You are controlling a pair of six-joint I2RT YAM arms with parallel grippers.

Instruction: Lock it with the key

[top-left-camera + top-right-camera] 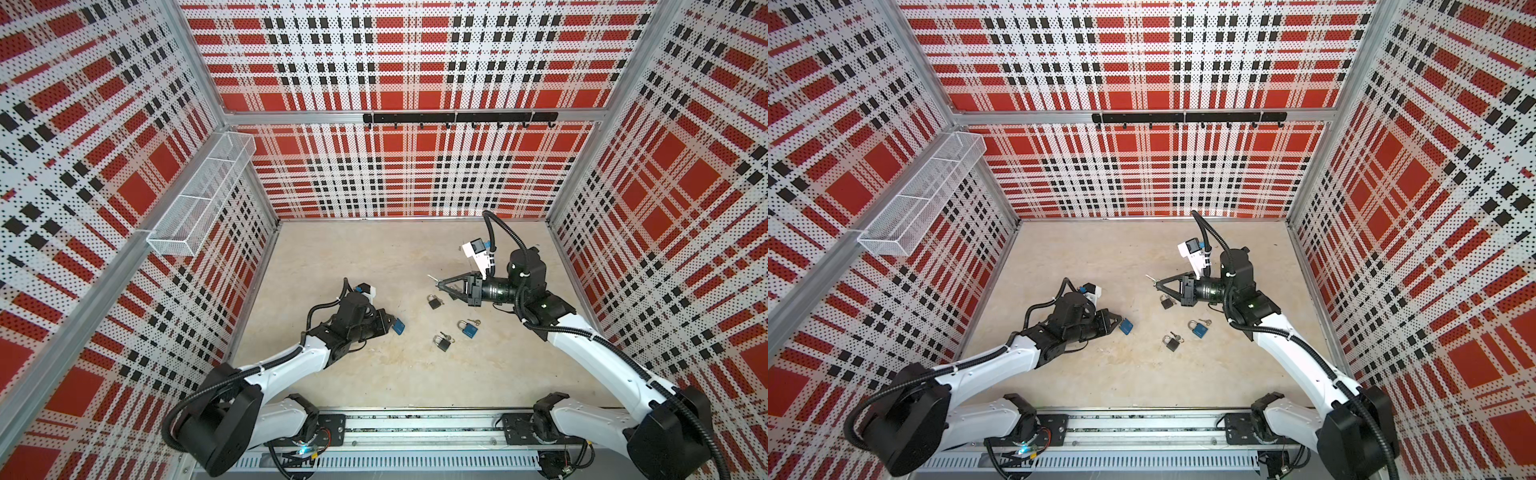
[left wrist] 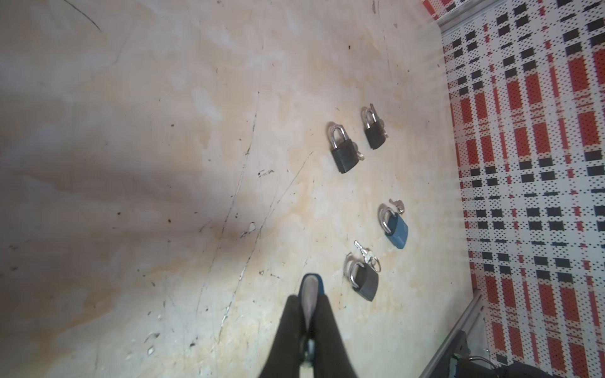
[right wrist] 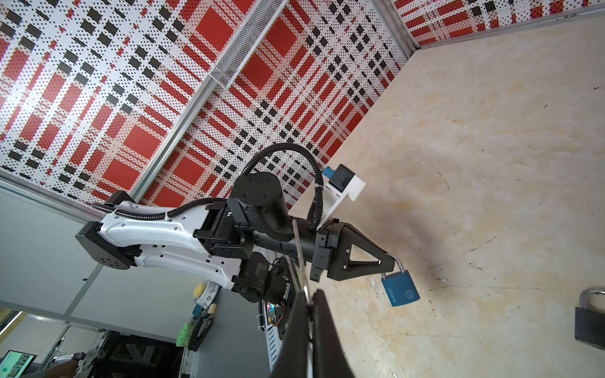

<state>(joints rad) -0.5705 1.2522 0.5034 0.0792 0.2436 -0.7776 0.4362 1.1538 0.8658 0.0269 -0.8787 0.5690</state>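
The padlock still hangs by its shackle above the floor, so next my left gripper should go down to the bare floor beneath the blue padlock (image 1: 399,326) and release the shackle.
My left gripper (image 1: 388,321) (image 1: 1116,322) is low over the floor and shut on the shackle of a blue padlock (image 1: 399,326) (image 1: 1126,326). In the right wrist view that padlock (image 3: 399,290) hangs from the left gripper (image 3: 389,261). The left wrist view shows its shackle end (image 2: 309,289) between the fingertips (image 2: 291,302). My right gripper (image 1: 439,283) (image 1: 1158,284) (image 3: 309,299) is shut on a small silver key (image 1: 432,277) (image 1: 1150,277) (image 3: 299,255). The key's blade sticks out toward the left arm, well apart from the held padlock.
Several loose padlocks lie on the beige floor between the arms: black ones (image 1: 434,301) (image 2: 342,152) (image 2: 373,131) (image 1: 443,343) and a blue one (image 1: 469,329), some with keys beside them. A wire basket (image 1: 203,195) hangs on the left wall. A hook rail (image 1: 459,117) is on the back wall.
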